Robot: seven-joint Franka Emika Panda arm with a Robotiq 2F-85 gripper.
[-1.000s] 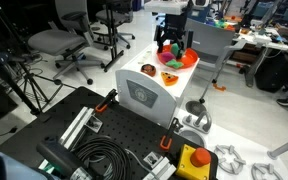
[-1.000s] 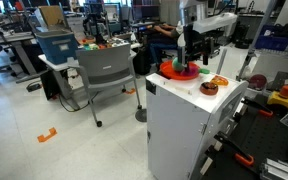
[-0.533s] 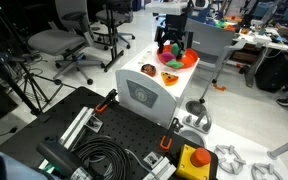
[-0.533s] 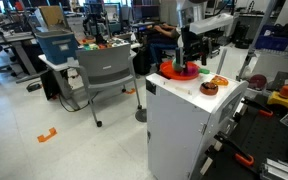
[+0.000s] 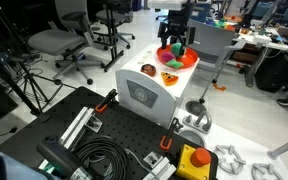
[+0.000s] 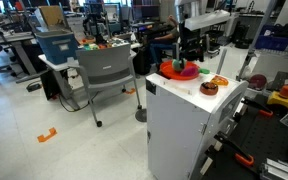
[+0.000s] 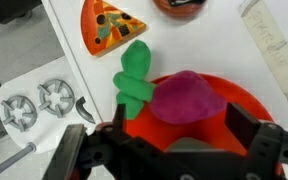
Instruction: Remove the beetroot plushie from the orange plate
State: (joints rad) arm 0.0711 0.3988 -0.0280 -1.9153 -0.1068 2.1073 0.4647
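Note:
My gripper moves down around the plushie's magenta body (image 6: pixel 190 70) (image 7: pixel 187 98) next and closes on it, since it lies below, between my gripper's two open fingers.
The beetroot plushie (image 7: pixel 184 98) is magenta with green leaves (image 7: pixel 134 78) and lies on the orange plate (image 7: pixel 246 100). The leaves hang over the plate's rim. My gripper (image 7: pixel 164 145) is open and empty, and its two dark fingers straddle the plate just above the plushie without touching it. In both exterior views the gripper (image 5: pixel 174 40) (image 6: pixel 189 52) hangs over the plate (image 5: pixel 184 62) (image 6: pixel 174 74) on the white cabinet top. The plushie's magenta (image 6: pixel 188 70) shows below the fingers.
A flat pizza-slice toy (image 7: pixel 109 22) lies on the white top beside the plate, and it also shows in an exterior view (image 5: pixel 169 77). A small round orange item (image 6: pixel 209 88) sits near the cabinet edge. A grey sink basin (image 5: pixel 194 118) sits lower down. Office chairs (image 6: pixel 102 70) stand around.
The gripper has risen slightly above the plate, showing more of the plushie. The plushie and plate have not moved.

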